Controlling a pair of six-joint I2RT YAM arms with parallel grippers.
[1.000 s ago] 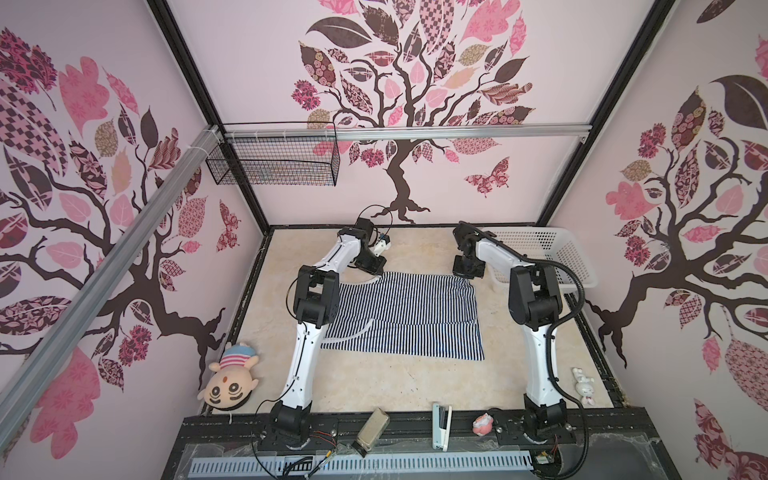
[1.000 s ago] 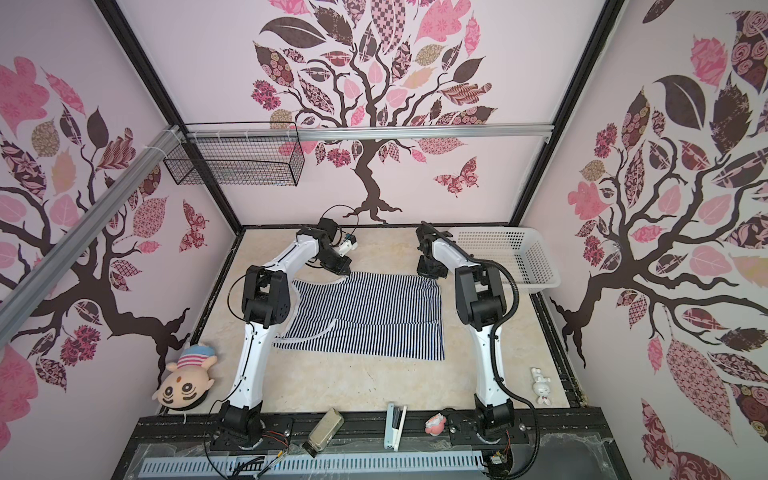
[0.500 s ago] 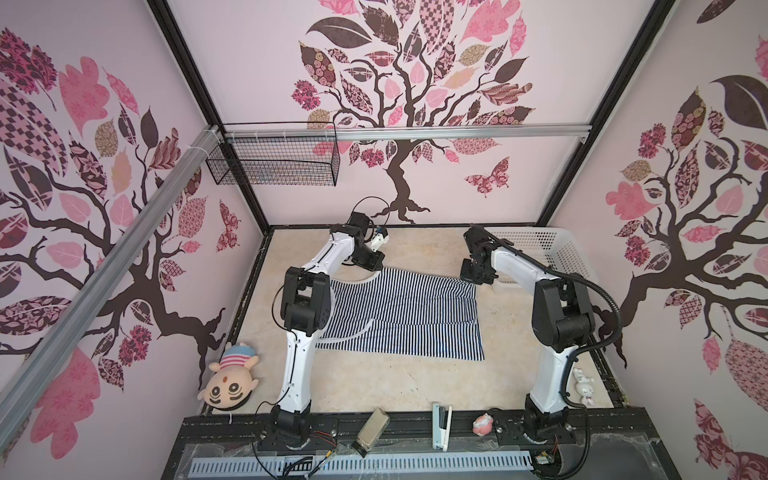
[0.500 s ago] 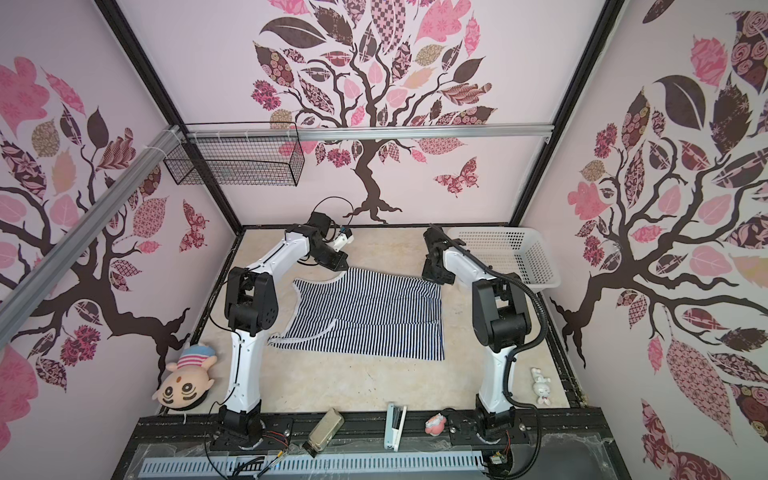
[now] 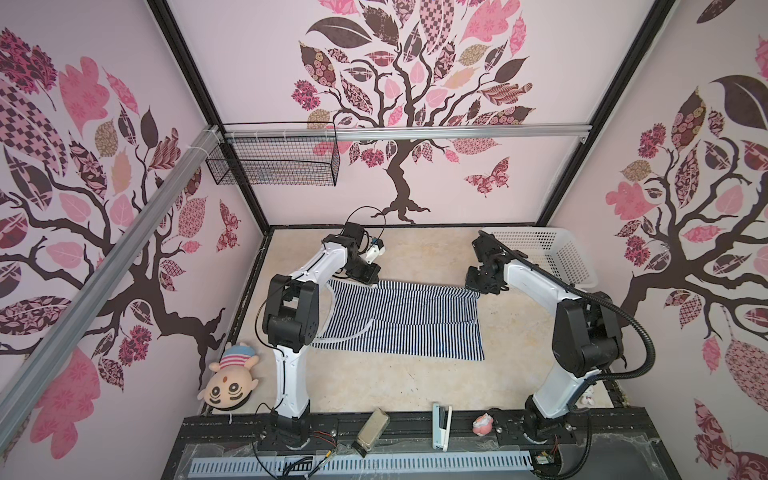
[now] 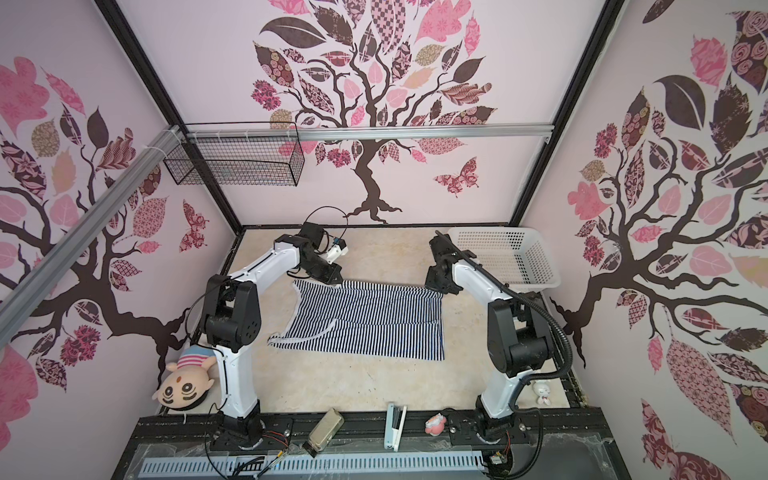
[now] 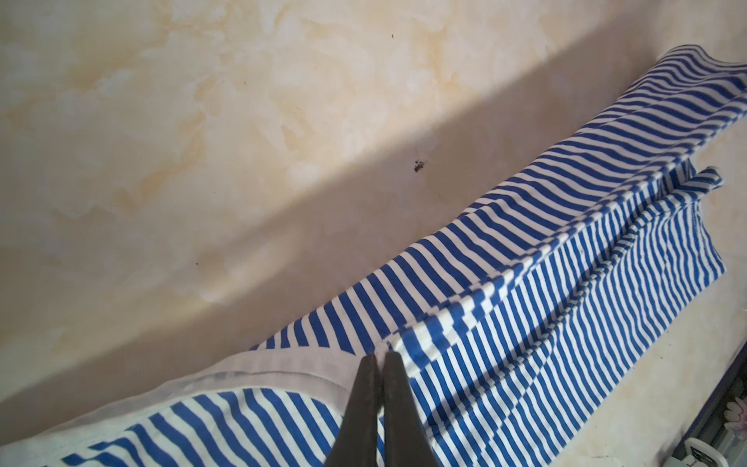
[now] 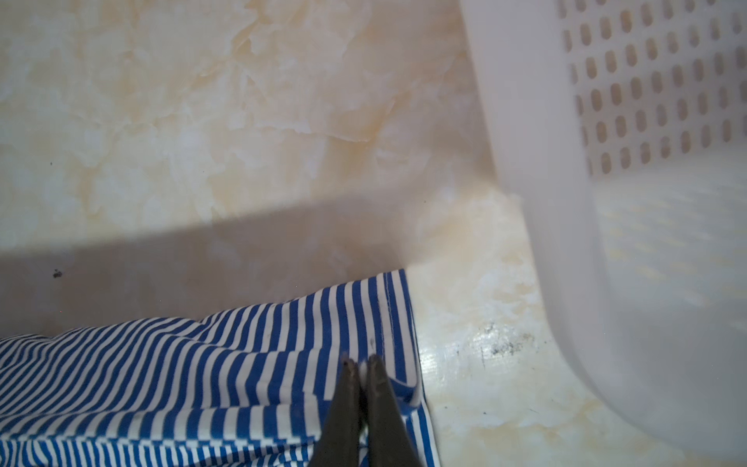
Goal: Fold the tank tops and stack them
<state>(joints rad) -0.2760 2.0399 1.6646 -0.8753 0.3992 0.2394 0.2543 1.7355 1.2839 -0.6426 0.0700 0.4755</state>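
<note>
The left gripper will next move back and down to the white-trimmed end of the tank top's near fold (image 5: 371,322), then let go of the striped fabric, since that side of the tank top lies folded inward.
One navy-and-white striped tank top (image 5: 399,324) (image 6: 365,324) lies spread on the beige table in both top views, its white-trimmed armhole end toward the left. My left gripper (image 5: 368,279) (image 6: 332,280) is at the top's far edge, right of the far left corner. In the left wrist view it (image 7: 380,356) is shut on the striped fabric (image 7: 525,283) beside the white trim. My right gripper (image 5: 478,291) (image 6: 436,291) is at the far right corner. In the right wrist view it (image 8: 361,362) pinches the hem corner (image 8: 202,356), which is lifted slightly off the table.
A white perforated basket (image 5: 577,266) (image 8: 525,161) stands at the back right, close to my right gripper. A plush doll (image 5: 230,382) lies at the front left. A stapler (image 5: 441,424), a metal box (image 5: 372,428) and a small pink toy (image 5: 483,424) sit along the front rail.
Both arms' elbows have swung outward. My right gripper has shifted slightly right with the top's corner. Both grippers stay shut on the fabric.
</note>
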